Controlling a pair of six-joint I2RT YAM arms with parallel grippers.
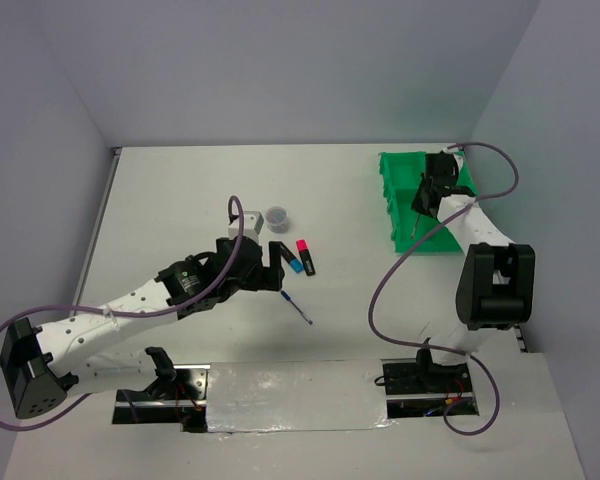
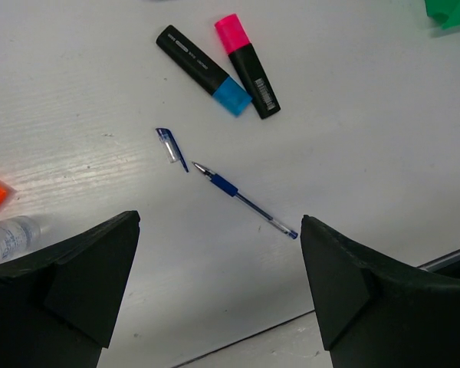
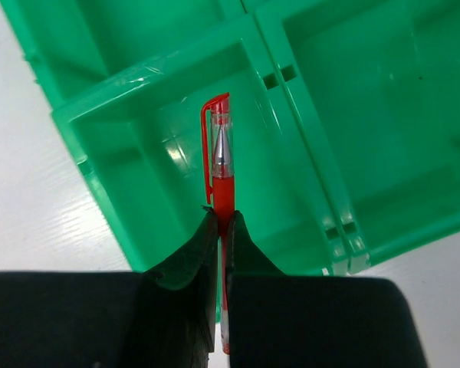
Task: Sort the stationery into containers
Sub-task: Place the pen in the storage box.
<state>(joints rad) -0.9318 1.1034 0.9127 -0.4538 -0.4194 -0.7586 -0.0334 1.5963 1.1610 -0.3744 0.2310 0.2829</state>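
The right gripper moves down into the near section of the bright green tray [image 1: 395,200] next, because the red pen [image 3: 221,165] still hangs above the section's empty bottom.
My right gripper [image 3: 221,222] is shut on a thin red pen [image 3: 221,165], holding it over a near compartment of the bright green tray [image 3: 123,176] [image 1: 395,200]. The pen hangs from the gripper [image 1: 425,195] in the top view. My left gripper [image 2: 218,284] is open and empty above the table. Just beyond it lie a blue pen [image 2: 245,201] [image 1: 300,307] and its loose cap [image 2: 172,147]. Farther on are a blue-ended highlighter [image 2: 203,70] and a pink-ended highlighter [image 2: 248,65], side by side.
A round grey pot [image 1: 277,216] stands behind the left gripper. A clear bottle end [image 2: 8,234] with an orange bit beside it shows at the left edge of the left wrist view. Walls close in the table.
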